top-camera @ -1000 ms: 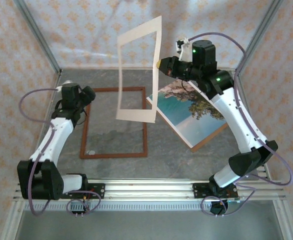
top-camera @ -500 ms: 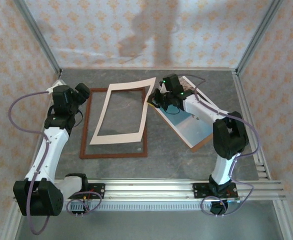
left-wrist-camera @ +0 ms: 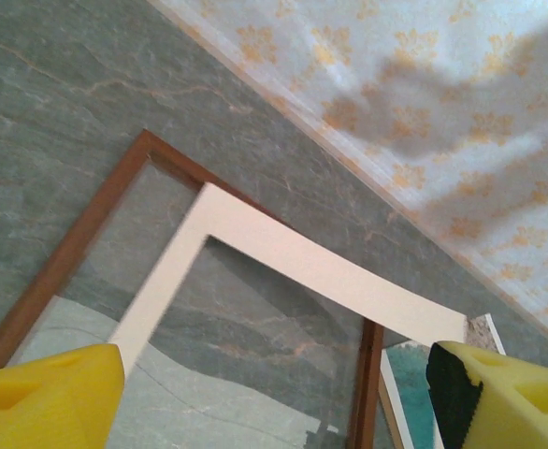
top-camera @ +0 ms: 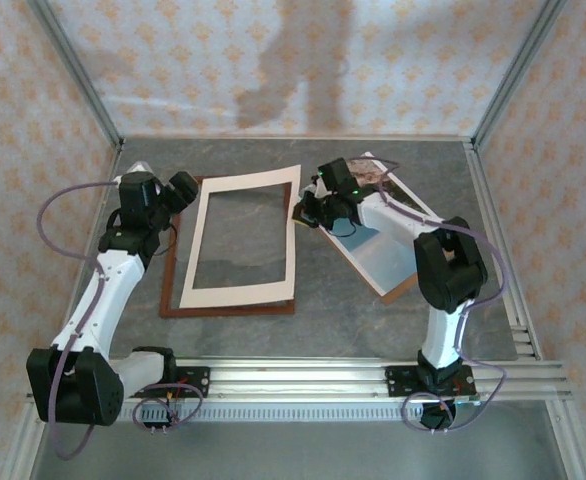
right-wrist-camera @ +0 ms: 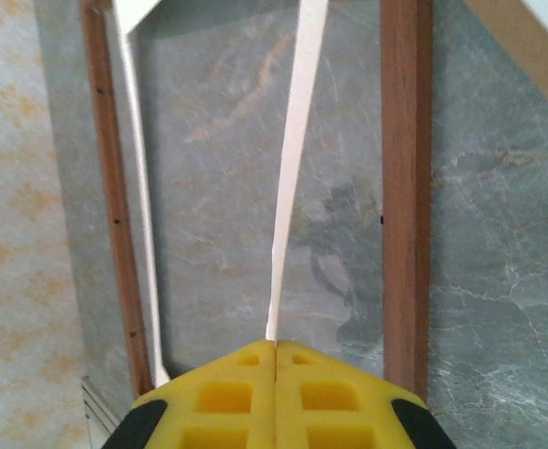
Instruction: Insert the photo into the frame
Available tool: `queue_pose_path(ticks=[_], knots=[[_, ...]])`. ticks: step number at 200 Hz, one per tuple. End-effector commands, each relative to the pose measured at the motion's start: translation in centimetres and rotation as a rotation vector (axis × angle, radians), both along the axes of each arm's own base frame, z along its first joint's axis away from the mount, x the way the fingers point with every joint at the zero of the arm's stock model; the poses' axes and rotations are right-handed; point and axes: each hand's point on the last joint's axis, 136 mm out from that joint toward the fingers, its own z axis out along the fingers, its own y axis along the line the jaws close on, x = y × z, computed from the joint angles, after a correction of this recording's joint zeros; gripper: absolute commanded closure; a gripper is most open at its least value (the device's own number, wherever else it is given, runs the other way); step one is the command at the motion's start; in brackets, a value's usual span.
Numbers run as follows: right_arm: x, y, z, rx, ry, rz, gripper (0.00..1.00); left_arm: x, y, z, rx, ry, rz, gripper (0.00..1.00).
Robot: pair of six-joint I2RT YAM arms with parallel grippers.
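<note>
My right gripper needs to move toward my left gripper and down to the opening of the frame next. Then it should let go of the mat [left-wrist-camera: 330, 276], because the mat's edge sticks out over the frame's bar.
The frame [top-camera: 170, 272], thin reddish-brown moulding, lies flat on the left half of the table. A cream mat border [top-camera: 195, 250] rests slanted over it, its right edge pinched by my shut right gripper [top-camera: 303, 212]. In the right wrist view the fingertips [right-wrist-camera: 274, 344] clamp the mat's thin edge [right-wrist-camera: 293, 140] above the frame's rail [right-wrist-camera: 403, 187]. The photo [top-camera: 393, 255], showing turquoise sea, lies to the right, partly under the right arm. My left gripper [top-camera: 183, 188] hovers open at the frame's far left corner; its view shows the frame [left-wrist-camera: 68, 257], the mat [left-wrist-camera: 330, 276] and a strip of the photo [left-wrist-camera: 410, 383].
A plain brown board [top-camera: 418, 281] peeks out under the photo's near right edge. Metal enclosure posts [top-camera: 498, 100] and patterned walls stand close around the grey stone table [top-camera: 333, 300]. The arm bases sit on the rail at the near edge.
The right arm has swung down and left, bringing the mat from upright in the air to nearly flat over the frame. The left gripper shifted slightly at the frame's far left corner.
</note>
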Motion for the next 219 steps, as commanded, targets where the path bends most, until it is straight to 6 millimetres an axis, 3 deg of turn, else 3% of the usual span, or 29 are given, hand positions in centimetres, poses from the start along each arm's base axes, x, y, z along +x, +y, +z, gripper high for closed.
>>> queue_pose_path(ticks=[1, 154, 219], knots=[[-0.8, 0.2, -0.7, -0.033, 0.004, 0.046, 1.0, 0.1, -1.3, -0.1, -0.008, -0.005, -0.064, 0.14], [2.8, 2.7, -2.4, -0.067, -0.046, 0.024, 1.0, 0.3, -3.4, -1.2, -0.025, 0.019, -0.144, 0.14], [2.7, 3.9, -3.4, -0.074, -0.033, 0.027, 1.0, 0.5, -3.9, -1.7, -0.027, 0.033, -0.158, 0.14]])
